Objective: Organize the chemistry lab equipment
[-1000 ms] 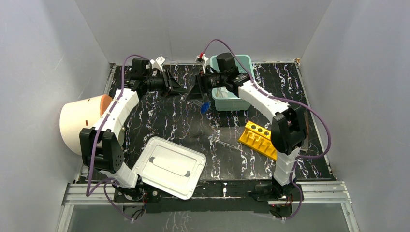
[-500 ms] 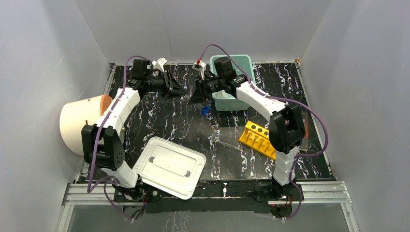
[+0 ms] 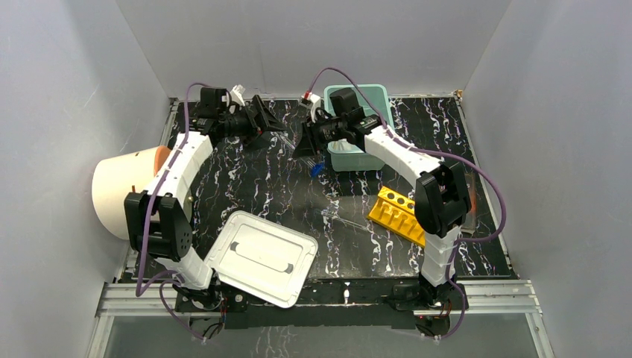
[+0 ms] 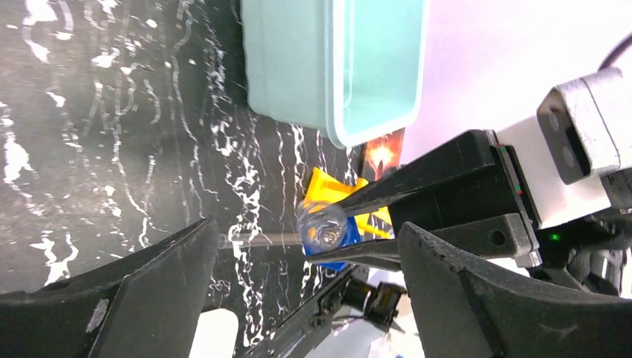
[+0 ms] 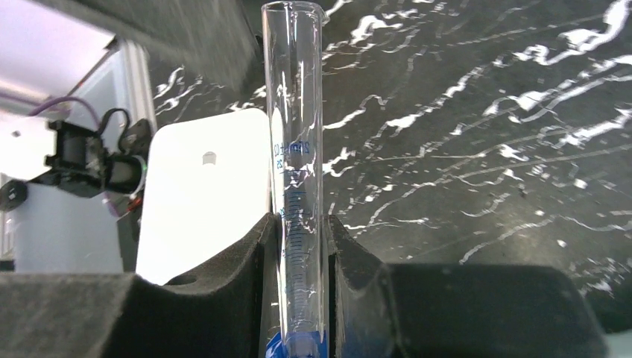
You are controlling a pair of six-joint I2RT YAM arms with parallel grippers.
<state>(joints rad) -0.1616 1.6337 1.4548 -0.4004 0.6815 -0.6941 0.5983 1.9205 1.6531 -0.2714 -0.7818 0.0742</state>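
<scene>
I will move my right gripper over the open teal bin, turn it, lower it and let go of the cylinder inside, because the bin is to the right of my right gripper in the top view.
A clear graduated cylinder with a blue base sits between the pads of my right gripper, which is shut on its lower part. In the top view the right gripper hangs at the back middle, beside the teal bin. My left gripper stands wide open, facing the cylinder's mouth, with its fingers apart from the glass. The left gripper is just left of the right one. A yellow holed rack and a thin glass rod lie on the mat.
A white lid lies near the left arm's base. The big white drum stands at the left edge. The teal bin holds some clear items. Grey walls close in three sides.
The right gripper closed on the cylinder. My left gripper then opened wide and drew back to the left, letting go of it.
</scene>
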